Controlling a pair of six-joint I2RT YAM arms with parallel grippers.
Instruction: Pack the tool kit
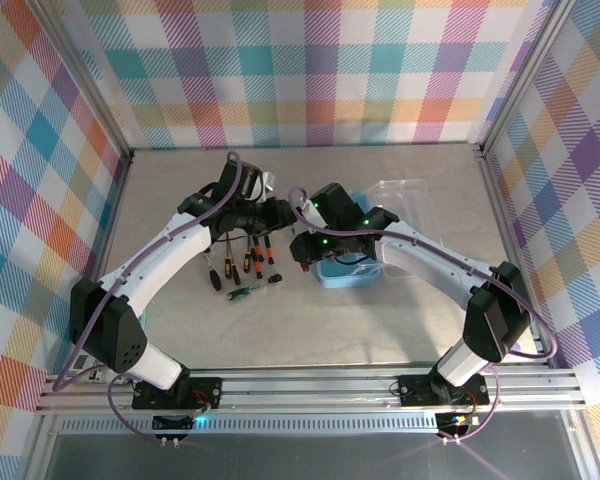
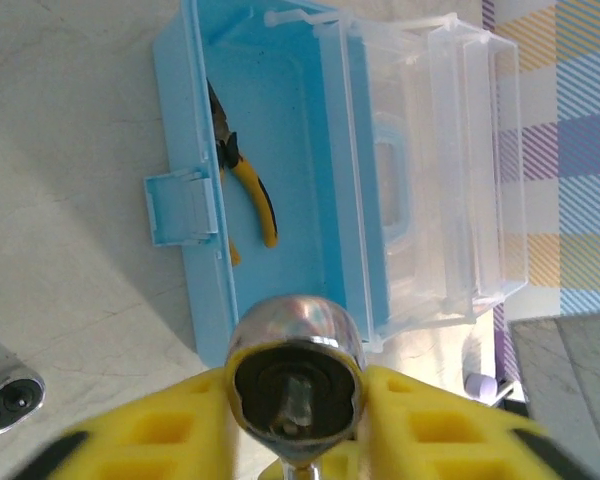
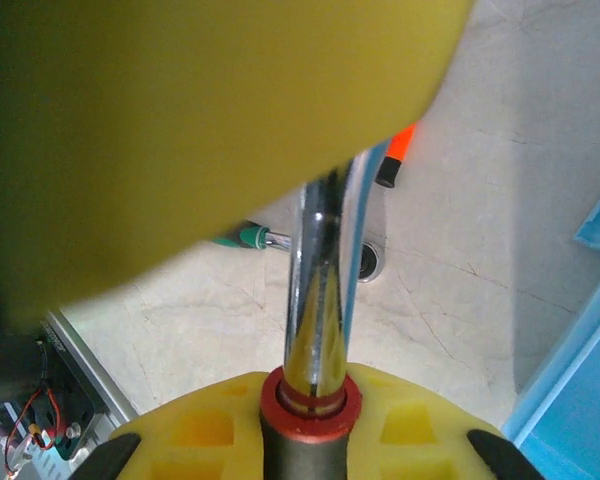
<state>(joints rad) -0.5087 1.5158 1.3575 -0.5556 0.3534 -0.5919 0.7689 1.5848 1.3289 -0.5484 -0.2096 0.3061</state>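
I will next move my right gripper over the light-blue box [image 1: 345,272] and down to the bottom of the box nearest the lid. I will let go of the wrench's grey handle there, because that part of the bottom is empty.
The ratchet wrench [image 2: 295,375] is held at both ends above the table. My left gripper [image 2: 295,410] is shut on its chrome head, yellow pads pressed to each side. My right gripper [image 3: 308,425] is shut on the grey handle just below the red ring, and the chrome shaft [image 3: 318,290] runs up to the left gripper's yellow finger [image 3: 210,120]. From above, the left gripper [image 1: 280,215] and right gripper [image 1: 302,245] meet left of the light-blue box [image 1: 345,272]. The box [image 2: 280,130] lies open with yellow-handled pliers [image 2: 248,180] inside.
The clear lid [image 2: 440,170] is folded back beyond the box. Several screwdrivers [image 1: 242,262] lie in a row on the table, with a green-handled ratchet [image 1: 276,282] nearer the front. Checkered walls enclose the table.
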